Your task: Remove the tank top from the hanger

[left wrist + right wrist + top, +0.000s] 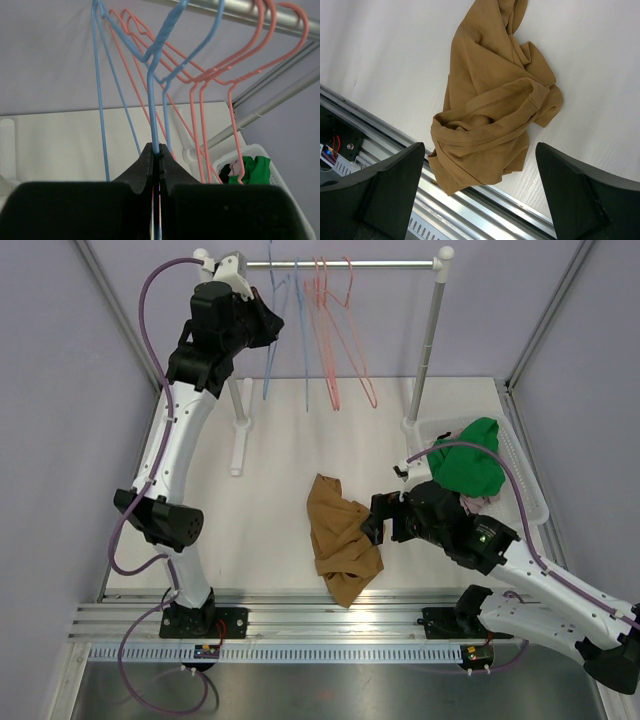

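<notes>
I need to move my right gripper to the left in the top view and down onto the tank top's middle, where bunched folds give cloth to pinch.
The tan tank top (338, 538) lies crumpled on the white table near the front rail; it also shows in the right wrist view (490, 115). It hangs on no hanger. A blue wire hanger (272, 335) hangs on the rail (340, 264). My left gripper (268, 325) is raised at the rack and shut on the blue hanger's wire (154, 127). My right gripper (372, 523) is open and empty, just right of the tank top; its fingers (390, 187) stand wide apart above the garment.
Several pink and blue hangers (335, 335) hang on the rail between two white posts (428, 340). A white basket (520, 465) at the right holds green clothing (468, 455). The metal front rail (330, 615) runs just below the tank top.
</notes>
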